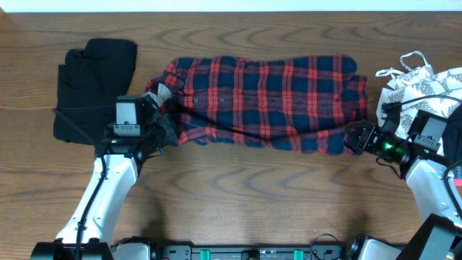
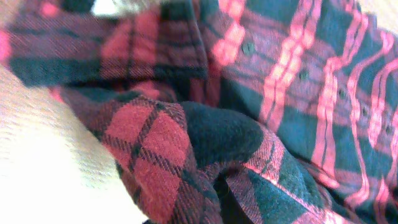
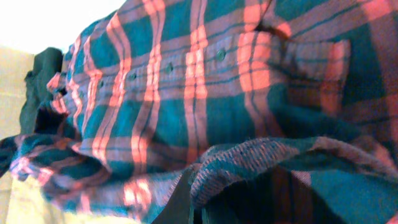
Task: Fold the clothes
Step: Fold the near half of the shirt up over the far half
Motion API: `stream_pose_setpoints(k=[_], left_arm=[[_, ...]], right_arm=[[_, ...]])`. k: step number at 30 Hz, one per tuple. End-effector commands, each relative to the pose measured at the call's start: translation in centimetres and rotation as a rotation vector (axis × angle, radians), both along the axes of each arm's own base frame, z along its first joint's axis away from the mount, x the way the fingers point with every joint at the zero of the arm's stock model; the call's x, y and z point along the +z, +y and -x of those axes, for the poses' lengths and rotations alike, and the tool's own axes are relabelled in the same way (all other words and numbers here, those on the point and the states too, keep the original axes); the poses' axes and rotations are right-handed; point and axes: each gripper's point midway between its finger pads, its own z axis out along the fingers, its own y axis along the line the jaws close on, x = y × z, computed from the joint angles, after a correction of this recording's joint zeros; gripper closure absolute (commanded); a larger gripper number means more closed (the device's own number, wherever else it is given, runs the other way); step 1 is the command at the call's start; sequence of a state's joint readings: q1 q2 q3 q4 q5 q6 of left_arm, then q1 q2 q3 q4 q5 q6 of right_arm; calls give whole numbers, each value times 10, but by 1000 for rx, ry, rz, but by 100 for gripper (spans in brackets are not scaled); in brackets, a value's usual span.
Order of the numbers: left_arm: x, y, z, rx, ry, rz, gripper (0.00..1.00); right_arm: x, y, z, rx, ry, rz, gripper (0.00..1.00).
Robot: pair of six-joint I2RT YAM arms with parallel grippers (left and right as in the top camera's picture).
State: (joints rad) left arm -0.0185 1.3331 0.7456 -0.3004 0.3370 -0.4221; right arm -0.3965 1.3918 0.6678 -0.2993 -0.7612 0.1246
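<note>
The robot's right gripper should next carry the hem outward over the shirt's flat end point(image 1: 355, 101) by the leaf-print garment point(image 1: 422, 83) and lower to release it, because that end lies outward of the right gripper.
The red-and-navy plaid shirt point(image 1: 267, 101) lies spread across the middle of the table, collar and white neck label to the left. My left gripper point(image 1: 160, 128) is at the shirt's left end, shut on a bunch of plaid cloth point(image 2: 186, 149) that fills the left wrist view. My right gripper point(image 1: 355, 139) is at the shirt's lower right corner, shut on the plaid hem point(image 3: 249, 162); its fingers are mostly buried in the cloth. A black garment point(image 1: 94, 87) lies folded at the far left. A white leaf-print garment point(image 1: 422, 83) lies at the far right.
The wooden table point(image 1: 245, 202) stretches bare toward the front edge. The black garment sits just behind my left arm. The leaf-print garment lies partly under my right arm.
</note>
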Motion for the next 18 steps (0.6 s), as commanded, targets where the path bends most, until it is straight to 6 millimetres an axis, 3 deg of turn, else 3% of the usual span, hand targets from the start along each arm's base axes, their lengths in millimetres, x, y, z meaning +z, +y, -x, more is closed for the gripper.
stream_pose_setpoints(k=[1, 18], left_arm=[[13, 11, -12, 41, -51, -8, 94], [56, 13, -56, 46, -307, -5, 94]], right_arm=[[7, -14, -10, -81, -1, 13, 99], [27, -43, -42, -205, -122, 109, 99]])
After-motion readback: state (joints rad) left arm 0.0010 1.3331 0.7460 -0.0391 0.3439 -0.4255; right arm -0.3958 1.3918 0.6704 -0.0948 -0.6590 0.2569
